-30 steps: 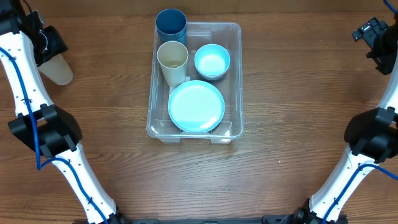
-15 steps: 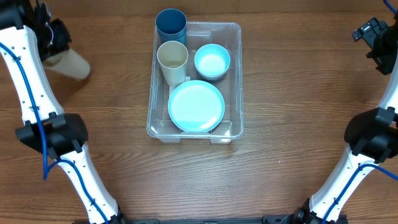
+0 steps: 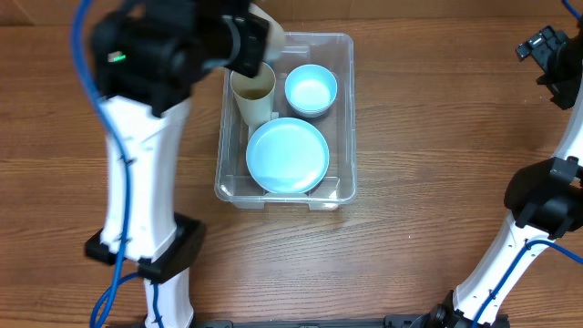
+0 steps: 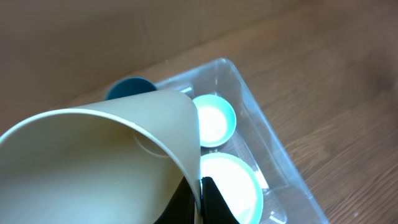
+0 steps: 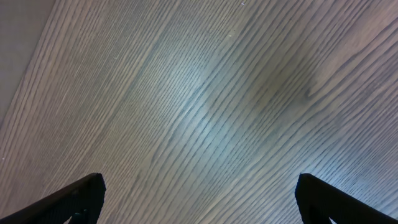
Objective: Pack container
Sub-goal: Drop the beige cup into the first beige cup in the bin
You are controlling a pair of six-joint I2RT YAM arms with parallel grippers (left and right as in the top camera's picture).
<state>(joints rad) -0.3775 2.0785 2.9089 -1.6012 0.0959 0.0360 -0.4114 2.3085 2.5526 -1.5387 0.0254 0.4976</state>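
Note:
The tilted second cup will next go down and be straightened by my left gripper into the opening of the bin's cream cup (image 3: 253,82), as that opening faces up. My left gripper will then release the second cup's rim.
The container (image 3: 348,109) is a clear plastic bin at the table's middle. It holds a cream cup (image 3: 253,88), a light blue bowl (image 3: 311,90) and a light blue plate (image 3: 288,155). My left gripper (image 3: 250,41) hangs over the bin's far left corner, shut on the rim of a second cream cup (image 3: 270,25), held tilted. In the left wrist view this held cup (image 4: 93,162) fills the lower left of the frame, pinched at my left gripper (image 4: 200,200). Below it are a dark blue cup (image 4: 130,88), the bowl (image 4: 213,120), the plate (image 4: 230,186) and the bin wall (image 4: 277,146). My right gripper (image 3: 547,50) is open and empty at the far right.
The left arm (image 3: 141,164) crosses the table left of the bin and hides the dark blue cup in the overhead view. The right wrist view shows only bare wooden table (image 5: 205,106) between the open right gripper (image 5: 199,199).
My left gripper has carried the cream cup from the table's far left edge rightward to above the bin's far left corner. The right arm has not moved.

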